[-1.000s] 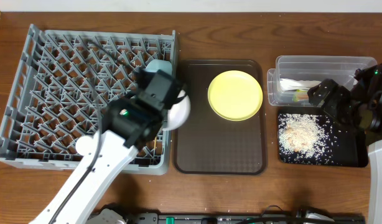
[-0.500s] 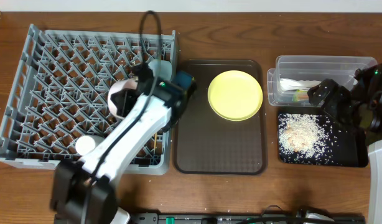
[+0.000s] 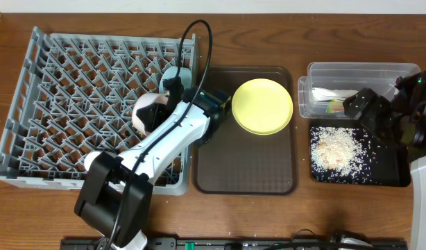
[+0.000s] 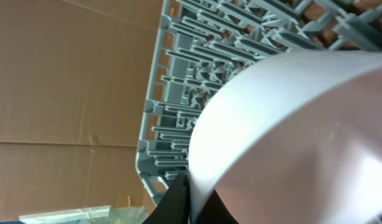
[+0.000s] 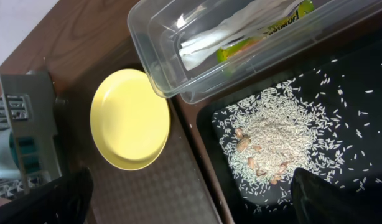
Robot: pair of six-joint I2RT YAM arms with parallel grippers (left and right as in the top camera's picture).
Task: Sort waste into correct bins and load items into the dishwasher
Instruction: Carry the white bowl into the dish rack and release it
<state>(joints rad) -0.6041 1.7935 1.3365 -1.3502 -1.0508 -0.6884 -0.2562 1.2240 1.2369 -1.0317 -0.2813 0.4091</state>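
My left gripper lowers toward the side of the rack by the brown serving tray (image 3: 244,160) next, as the pinkish-white bowl already stands on edge over the rack's wires.
My left gripper (image 4: 190,199) is shut on the rim of the pinkish-white bowl (image 3: 146,111), holding it on edge over the right part of the grey dish rack (image 3: 67,104); the bowl fills the left wrist view (image 4: 290,137). The light blue bowl (image 3: 173,73) stands in the rack just behind it. The yellow plate (image 3: 262,105) lies on the brown serving tray (image 3: 244,160). My right gripper (image 5: 191,205) is open and empty above the black tray (image 3: 386,173) with rice crumbs (image 3: 336,149). The clear tub (image 3: 359,73) holds the white tissue (image 5: 222,37) and snack wrapper (image 5: 272,28). The chopsticks are hidden.
The rack's pegs and walls surround the held bowl. The brown serving tray lies between the rack and the two bins. Rice grains are scattered across the black tray floor (image 5: 328,155). The bare wooden table shows along the front edge (image 3: 268,215).
My left arm swung left and then a little to the right again with the pinkish-white bowl, carrying it from the rack's right edge to over the rack. The right arm has not moved.
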